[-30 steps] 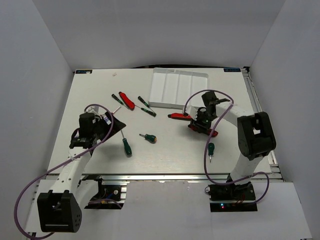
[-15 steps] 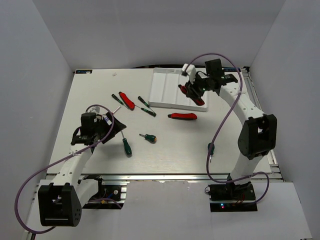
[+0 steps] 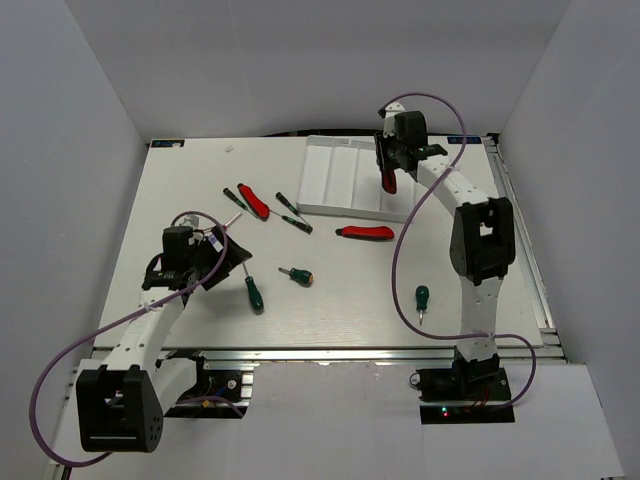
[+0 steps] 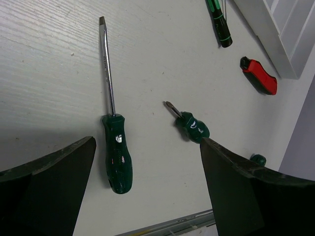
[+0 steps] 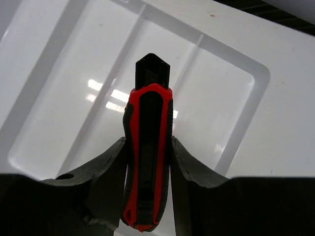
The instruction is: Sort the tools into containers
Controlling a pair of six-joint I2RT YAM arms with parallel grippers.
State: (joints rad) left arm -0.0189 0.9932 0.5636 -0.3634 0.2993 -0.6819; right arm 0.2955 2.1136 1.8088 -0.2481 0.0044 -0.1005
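Observation:
The knife still hangs across a ridge of the tray, so next my right gripper should shift right in the top view, turn slightly and bring the knife down into the tray's empty end compartment.
My right gripper (image 3: 388,172) is shut on a red-and-black utility knife (image 5: 147,147) and holds it above the right-hand compartments of the white tray (image 3: 340,175); in the right wrist view the tray's ridges and rim (image 5: 256,78) lie below the knife. My left gripper (image 3: 232,257) is open and empty above the table. Its wrist view shows a large green screwdriver (image 4: 115,157) and a stubby green one (image 4: 193,127) between its fingers (image 4: 54,172). Two more red knives (image 3: 253,201) (image 3: 365,232) lie on the table.
Thin green-handled screwdrivers (image 3: 297,223) lie left of the tray's near corner. The large screwdriver (image 3: 253,292), the stubby one (image 3: 296,275) and another stubby one (image 3: 422,298) lie nearer the front edge. Grey walls stand on three sides.
My right gripper has lifted a red knife off the table's right middle and carried it back over the tray. The left arm has barely moved.

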